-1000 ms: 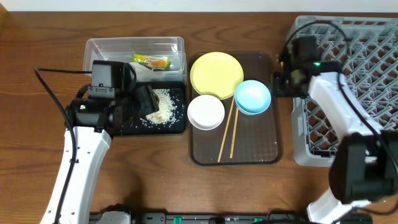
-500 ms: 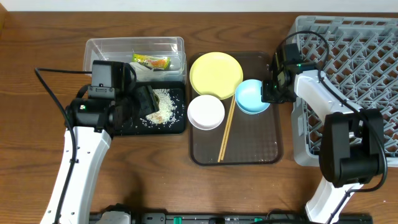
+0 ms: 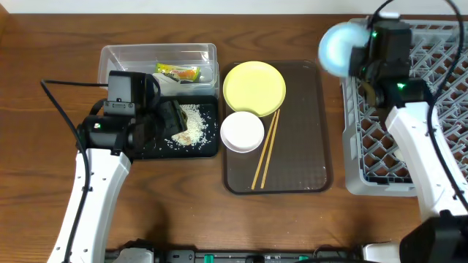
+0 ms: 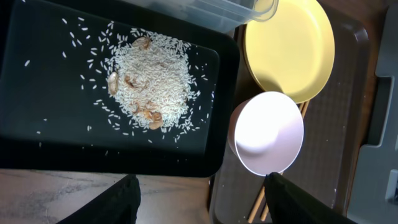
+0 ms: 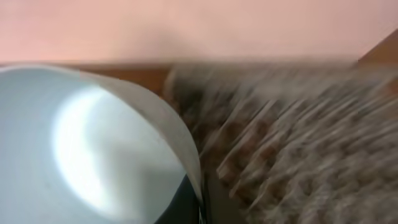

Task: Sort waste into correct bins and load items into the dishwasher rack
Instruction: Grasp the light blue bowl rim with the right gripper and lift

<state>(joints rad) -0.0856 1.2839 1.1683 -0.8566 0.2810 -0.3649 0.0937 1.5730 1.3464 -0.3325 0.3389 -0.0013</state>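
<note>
My right gripper turns and lowers into the rack's far corner by the serving tray (image 3: pixel 300 161) next to release the light blue bowl, which still hangs past the rack's edge.
My right gripper (image 3: pixel 362 57) is shut on the rim of the light blue bowl (image 3: pixel 338 48), held high by the left edge of the grey dishwasher rack (image 3: pixel 351 157). The bowl (image 5: pixel 93 149) fills the left half of the blurred right wrist view. The yellow plate (image 3: pixel 254 86), pinkish-white bowl (image 3: pixel 242 131) and chopsticks (image 3: pixel 265 150) lie on the brown serving tray (image 3: pixel 300 161). My left gripper (image 4: pixel 200 186) hangs open over the near edge of the black tray (image 4: pixel 56 137), which holds the rice heap (image 4: pixel 149 84). The wrapper (image 3: pixel 179 72) lies in the clear tub (image 3: pixel 131 58).
The left arm covers the black tray's left part in the overhead view. The rack's lattice (image 3: pixel 431 88) fills the right side of the table. Bare wooden tabletop (image 3: pixel 190 204) runs along the front.
My right gripper closed on the light blue bowl and lifted it off the brown tray, up and right toward the rack. The chopsticks shifted slightly. The left arm has not moved.
</note>
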